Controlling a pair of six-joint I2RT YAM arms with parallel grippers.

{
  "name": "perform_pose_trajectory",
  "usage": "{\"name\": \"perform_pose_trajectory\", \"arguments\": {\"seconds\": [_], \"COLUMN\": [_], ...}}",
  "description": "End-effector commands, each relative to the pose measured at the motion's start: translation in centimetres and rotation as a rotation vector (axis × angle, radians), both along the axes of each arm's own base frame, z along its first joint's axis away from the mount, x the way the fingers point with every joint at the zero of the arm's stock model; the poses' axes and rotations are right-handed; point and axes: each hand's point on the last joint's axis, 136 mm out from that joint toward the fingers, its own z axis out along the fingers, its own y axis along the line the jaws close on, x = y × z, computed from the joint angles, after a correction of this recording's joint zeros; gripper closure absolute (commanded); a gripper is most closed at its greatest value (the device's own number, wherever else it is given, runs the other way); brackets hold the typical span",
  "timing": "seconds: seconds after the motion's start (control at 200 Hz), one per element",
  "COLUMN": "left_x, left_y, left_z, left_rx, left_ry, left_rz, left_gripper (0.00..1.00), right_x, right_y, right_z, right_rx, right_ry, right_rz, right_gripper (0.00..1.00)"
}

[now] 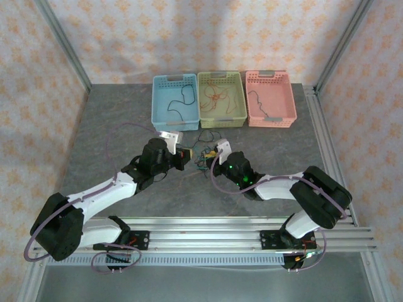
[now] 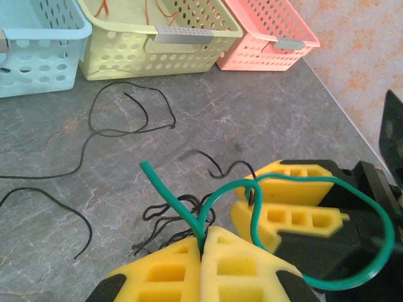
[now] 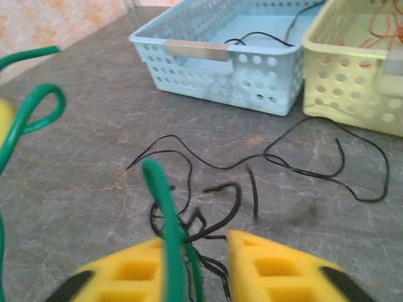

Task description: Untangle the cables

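The robot's left gripper will next move slightly away from the right gripper and then let go of the green cable (image 2: 170, 192), because the cable's loop already reaches the yellow fingers of the right gripper.
A knot of black cables (image 2: 167, 220) lies on the grey table between my two grippers, with a green cable (image 2: 170, 192) running through it. My left gripper (image 2: 203, 238) is shut on the green cable, which rises from its closed pads and loops over to the right gripper's yellow fingers (image 2: 286, 217). From above, the left gripper (image 1: 186, 157) and right gripper (image 1: 211, 156) nearly meet over the tangle (image 1: 203, 158). My right gripper (image 3: 208, 250) is closing just above the knot (image 3: 214, 207). The green cable (image 3: 162, 201) lies against its left pad.
Three baskets stand behind: blue (image 1: 155, 100) holding a black cable, yellow-green (image 1: 200, 94) holding red-orange cables (image 1: 217, 94), pink (image 1: 293, 107) holding a black cable. Loose black cables (image 2: 126, 113) (image 3: 327, 163) trail on the table in front of them.
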Motion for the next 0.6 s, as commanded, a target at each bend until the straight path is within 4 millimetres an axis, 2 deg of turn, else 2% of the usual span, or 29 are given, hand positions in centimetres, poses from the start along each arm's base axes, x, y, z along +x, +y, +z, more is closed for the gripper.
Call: {"name": "perform_pose_trajectory", "arguments": {"seconds": [0.0,0.135,0.295,0.596], "left_x": [-0.3,0.0,0.3,1.2], "left_y": [-0.5,-0.1,0.6,3.0], "left_z": [1.6,1.4,1.2,0.3], "left_rx": [-0.025,-0.01,0.012,0.092], "left_ry": [-0.064,-0.06,-0.057,-0.045], "left_rz": [-0.026,-0.003,0.034,0.172], "left_gripper": [1.0,1.0,1.0,1.0], "right_x": [1.4,2.5,3.4,4.2], "right_y": [-1.4,-4.0,-7.3,-12.5], "right_z": [0.4,0.7,0.9,0.9], "right_rx": [-0.038,-0.091,-0.118,0.034], "right_ry": [-0.032,-0.078,-0.101,-0.024], "right_rz": [-0.113,-0.253,-0.412,-0.592], "right_gripper": [0.91,1.0,1.0,1.0]}}
